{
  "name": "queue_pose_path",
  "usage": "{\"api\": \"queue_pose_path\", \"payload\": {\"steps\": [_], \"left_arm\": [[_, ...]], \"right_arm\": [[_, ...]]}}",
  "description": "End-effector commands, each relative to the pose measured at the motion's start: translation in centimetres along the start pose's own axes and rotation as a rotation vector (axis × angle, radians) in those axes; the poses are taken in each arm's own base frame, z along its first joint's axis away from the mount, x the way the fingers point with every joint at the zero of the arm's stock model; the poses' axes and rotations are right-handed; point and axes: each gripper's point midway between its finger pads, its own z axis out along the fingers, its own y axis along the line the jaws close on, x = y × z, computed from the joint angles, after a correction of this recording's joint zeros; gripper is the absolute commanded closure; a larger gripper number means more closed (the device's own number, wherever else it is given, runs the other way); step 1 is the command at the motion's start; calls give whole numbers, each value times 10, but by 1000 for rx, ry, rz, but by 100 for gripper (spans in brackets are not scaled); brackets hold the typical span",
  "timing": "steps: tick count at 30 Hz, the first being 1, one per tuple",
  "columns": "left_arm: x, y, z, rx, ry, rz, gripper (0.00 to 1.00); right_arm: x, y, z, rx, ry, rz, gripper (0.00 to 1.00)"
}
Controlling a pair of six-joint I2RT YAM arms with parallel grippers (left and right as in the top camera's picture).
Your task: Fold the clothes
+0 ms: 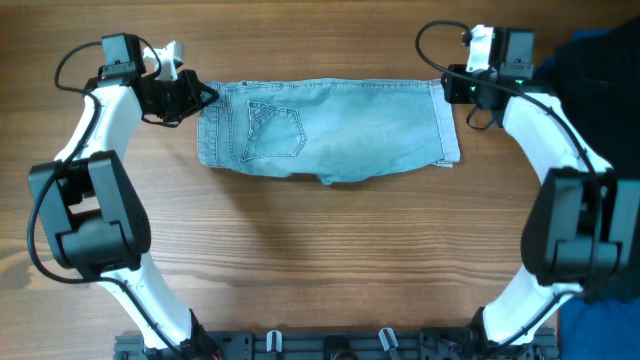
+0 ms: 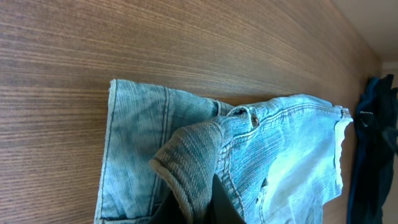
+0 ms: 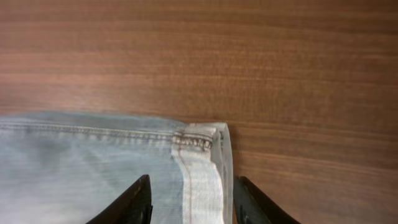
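Note:
A second denim layer lies beneath, so next I need to move my left gripper back past the pocket to the bare wood nearer me (image 1: 228, 206) and let go of the waistband corner there.
A pair of light blue denim shorts (image 1: 330, 132) lies flat across the far middle of the wooden table, back pocket up, waistband to the left. My left gripper (image 1: 196, 96) is shut on the far-left waistband corner; in the left wrist view the pinched denim (image 2: 198, 155) bunches up between the black fingers (image 2: 199, 208). My right gripper (image 1: 455, 88) is open at the far-right corner, its fingers (image 3: 189, 202) straddling the pale turned-up hem (image 3: 202, 174) of the shorts.
A dark blue garment (image 1: 600, 60) lies at the far right edge of the table, also showing in the left wrist view (image 2: 376, 143). Bare wood spans the front half of the table (image 1: 320, 260).

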Motion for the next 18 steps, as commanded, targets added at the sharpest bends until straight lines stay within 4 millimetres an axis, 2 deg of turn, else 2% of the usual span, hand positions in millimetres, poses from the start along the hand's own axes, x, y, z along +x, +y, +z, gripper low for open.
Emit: {"api": "queue_pose_path", "payload": {"steps": [1,7,18], "left_arm": [[-7,-8,-10,-16,-29,28,96],[-8,-5,-11,-30,-35,31,96],[-8,-5,-11,-30,-35,31,92]], "right_arm": [[12,-7,26,13,23,-23,57],[27,-1,48,-42,50,-17,57],[29,5,62,-93,29,-15,57]]}}
